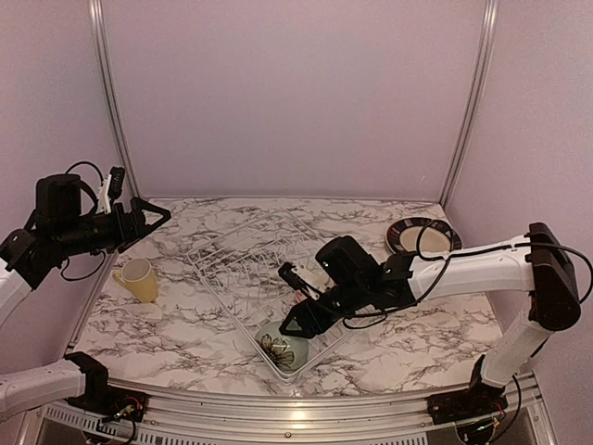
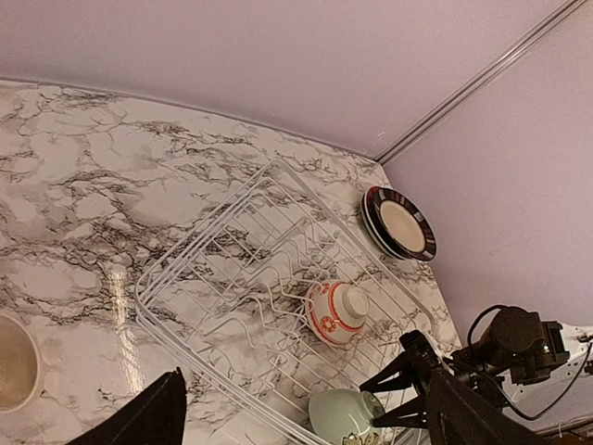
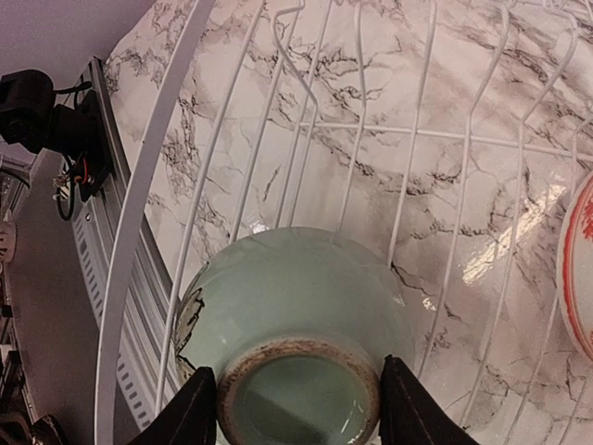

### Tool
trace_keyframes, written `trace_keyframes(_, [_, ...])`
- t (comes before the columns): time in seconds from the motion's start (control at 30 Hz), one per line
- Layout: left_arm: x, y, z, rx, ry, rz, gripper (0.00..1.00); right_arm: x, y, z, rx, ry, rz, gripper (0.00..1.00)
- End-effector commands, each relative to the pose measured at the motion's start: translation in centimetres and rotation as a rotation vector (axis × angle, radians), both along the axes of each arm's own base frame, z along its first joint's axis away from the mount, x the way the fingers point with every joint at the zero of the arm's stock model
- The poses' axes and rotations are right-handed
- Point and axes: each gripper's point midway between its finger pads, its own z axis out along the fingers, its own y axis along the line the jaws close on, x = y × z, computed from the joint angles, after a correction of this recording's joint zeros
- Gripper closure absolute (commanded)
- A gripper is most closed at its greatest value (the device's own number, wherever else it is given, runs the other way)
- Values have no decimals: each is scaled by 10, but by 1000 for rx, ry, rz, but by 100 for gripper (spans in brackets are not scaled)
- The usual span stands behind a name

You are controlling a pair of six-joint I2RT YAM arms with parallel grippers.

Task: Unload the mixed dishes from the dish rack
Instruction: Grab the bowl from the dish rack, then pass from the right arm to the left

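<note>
Next, my left gripper will go down and to the right in the top view onto the green bowl's rim (image 1: 261, 341) (image 2: 314, 417), since my right gripper's fingers occupy the bowl's foot ring.
The white wire dish rack (image 1: 222, 269) lies mid-table. A green flowered bowl (image 1: 283, 349) lies on its side in the rack's near corner. My right gripper (image 1: 291, 324) reaches to its underside. In the right wrist view the fingers (image 3: 190, 413) press on both sides of the bowl's foot ring (image 3: 298, 389). The bowl still rests on the wires. A small red-patterned white bowl (image 2: 335, 311) sits upside down in the rack, just beyond. My left gripper (image 1: 157, 221) is open and empty, high over the table's left edge. The red-and-teal and teal flowered plates are out of view.
A yellow cup (image 1: 139, 278) lies on the marble to the left of the rack. Black-rimmed plates (image 1: 423, 235) are stacked at the back right corner. The rack's upright tines (image 3: 287, 56) stand around the bowls. The table's metal front edge (image 1: 306, 408) runs close to the green bowl.
</note>
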Motion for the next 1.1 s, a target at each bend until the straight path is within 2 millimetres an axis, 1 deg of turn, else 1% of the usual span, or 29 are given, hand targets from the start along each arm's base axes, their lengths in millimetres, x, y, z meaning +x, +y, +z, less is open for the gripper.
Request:
trace_keyframes(0.0, [-4, -14, 4, -49, -15, -41, 8, -9, 12, 25, 119, 55, 5, 63])
trace_keyframes(0.17, [-8, -32, 5, -86, -18, -90, 7, 9, 6, 40, 215, 80, -81, 64])
trace_keyframes(0.27, [-9, -49, 4, -122, -12, -131, 7, 26, 0, 51, 296, 115, -139, 66])
trace_keyframes(0.4, [-10, -77, -2, -162, -1, -190, 7, 43, -6, 58, 355, 126, -186, 67])
trace_keyframes(0.5, [-12, -101, -13, -167, 34, -235, 7, 52, -9, 61, 379, 138, -210, 67])
trace_keyframes(0.57, [-17, -118, -21, -158, 54, -270, 8, 57, -11, 61, 404, 157, -223, 68])
trace_keyframes(0.7, [-19, -137, -38, -136, 92, -283, 8, 65, -13, 60, 426, 179, -241, 69])
trace_keyframes(0.73, [-20, -143, -38, -149, 90, -291, 8, 67, -13, 62, 434, 182, -249, 69])
trace_keyframes(0.8, [-23, -153, -44, -155, 105, -303, 8, 72, -16, 64, 459, 194, -269, 69])
trace_keyframes(0.9, [-27, -163, -55, -146, 136, -300, 8, 77, -18, 66, 491, 211, -284, 69])
trace_keyframes(1.07, [-30, -170, -77, -169, 212, -231, 9, 82, -20, 65, 517, 237, -306, 70])
